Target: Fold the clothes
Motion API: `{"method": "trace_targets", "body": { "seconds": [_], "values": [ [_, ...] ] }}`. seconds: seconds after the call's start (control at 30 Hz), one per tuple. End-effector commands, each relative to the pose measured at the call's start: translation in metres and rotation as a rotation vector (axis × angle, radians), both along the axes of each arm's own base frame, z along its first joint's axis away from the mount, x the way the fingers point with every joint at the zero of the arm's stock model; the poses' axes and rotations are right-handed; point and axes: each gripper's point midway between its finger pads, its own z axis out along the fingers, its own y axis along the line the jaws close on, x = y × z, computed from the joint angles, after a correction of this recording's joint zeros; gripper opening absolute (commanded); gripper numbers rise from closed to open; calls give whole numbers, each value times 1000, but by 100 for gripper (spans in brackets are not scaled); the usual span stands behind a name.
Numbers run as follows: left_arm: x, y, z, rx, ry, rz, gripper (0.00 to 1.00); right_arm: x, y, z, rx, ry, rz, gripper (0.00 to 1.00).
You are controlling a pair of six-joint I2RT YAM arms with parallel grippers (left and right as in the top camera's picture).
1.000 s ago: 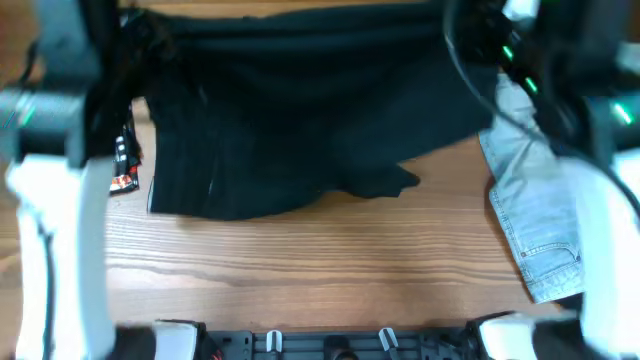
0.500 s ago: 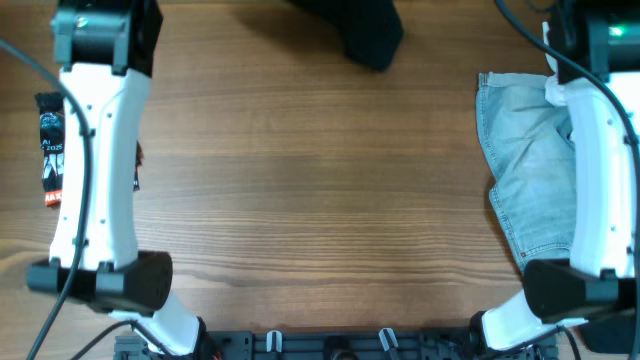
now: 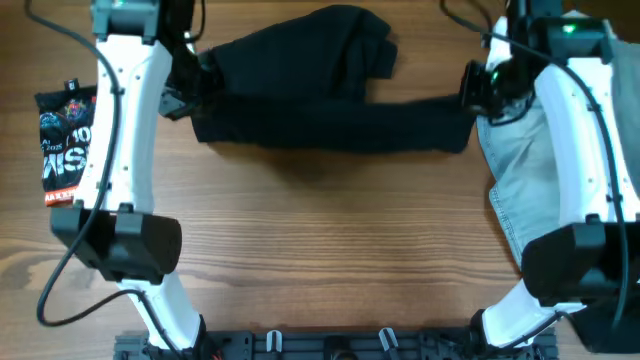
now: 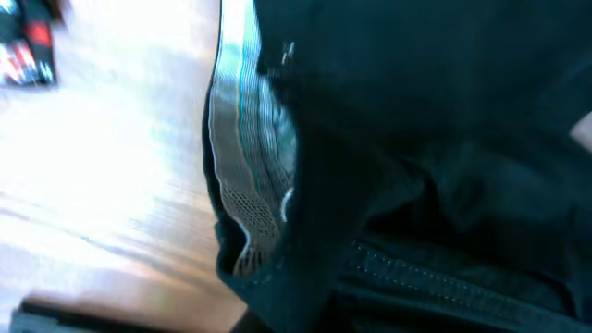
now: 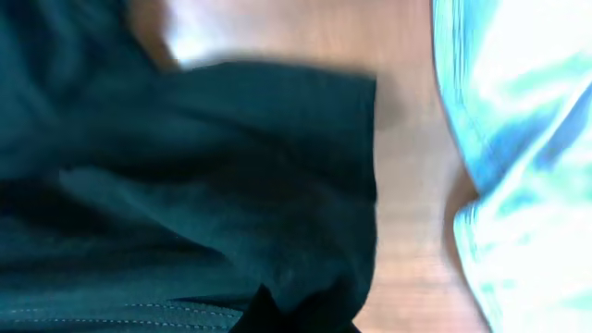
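I should lower my left gripper back toward my base, to the bare near tabletop below it, and release the garment's end.
The large black garment hangs stretched across the far half of the table, held up at both ends, with a bunched part behind it. My left gripper is shut on its left end; the left wrist view shows black fabric and its white inner edge. My right gripper is shut on its right end; black cloth covers the left part of the right wrist view. Light-blue denim lies at the right, also in the right wrist view.
A printed black, white and red item lies at the left edge of the wooden table. Both white arms reach along the table's sides. A dark rail runs along the front edge.
The black garment was first held up high, then came down. It now hangs stretched between both grippers over the far half of the table.
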Motion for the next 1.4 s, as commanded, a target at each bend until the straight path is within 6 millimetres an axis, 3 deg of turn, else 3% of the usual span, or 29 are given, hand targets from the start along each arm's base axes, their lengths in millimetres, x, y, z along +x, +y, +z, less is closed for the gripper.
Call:
{"method": "trace_targets", "body": {
  "seconds": [0.0,0.13,0.3,0.47,0.57,0.6,0.63,0.7,0.8,0.87,0.93,1.0,1.13,1.2,1.27,1.37],
  "values": [
    [-26,48,-41,148,175,77,4,-21,-55,-33,-181,116,-116,4],
    [-76,50,-87,170,409,81,4,-48,-51,-57,-166,229,-112,4],
    [-122,52,-126,183,552,77,4,-88,-41,-93,-122,380,-107,4],
    [-183,65,-137,243,637,130,4,-136,-38,-119,-132,502,-167,4],
    [-183,73,-123,233,531,196,4,-154,-37,-114,-132,494,-170,4],
    [-182,75,-119,228,509,209,9,-155,-37,-110,-131,478,-171,4],
    [-182,76,-117,225,493,216,29,-154,-37,-107,-130,463,-172,8],
    [-181,77,-113,225,469,222,54,-157,-36,-101,-127,453,-166,39],
    [-174,78,-111,222,430,226,57,-157,-36,-98,-126,441,-163,43],
    [-153,76,-108,201,347,236,58,-146,-35,-94,-112,403,-166,45],
    [-129,72,-108,164,254,231,65,-133,-28,-88,-68,357,-154,50],
    [-88,58,-115,64,102,191,70,-99,-10,-79,52,217,-56,53],
    [-37,34,-122,-89,-65,142,57,-24,26,-52,238,-132,116,63],
    [-26,32,-129,-104,-83,140,57,5,35,-44,241,-258,155,66],
    [-18,27,-144,-138,-72,137,57,36,59,-34,229,-399,231,68],
    [-6,18,-164,-171,-68,125,56,65,94,-36,220,-502,283,71]
  ]
}}
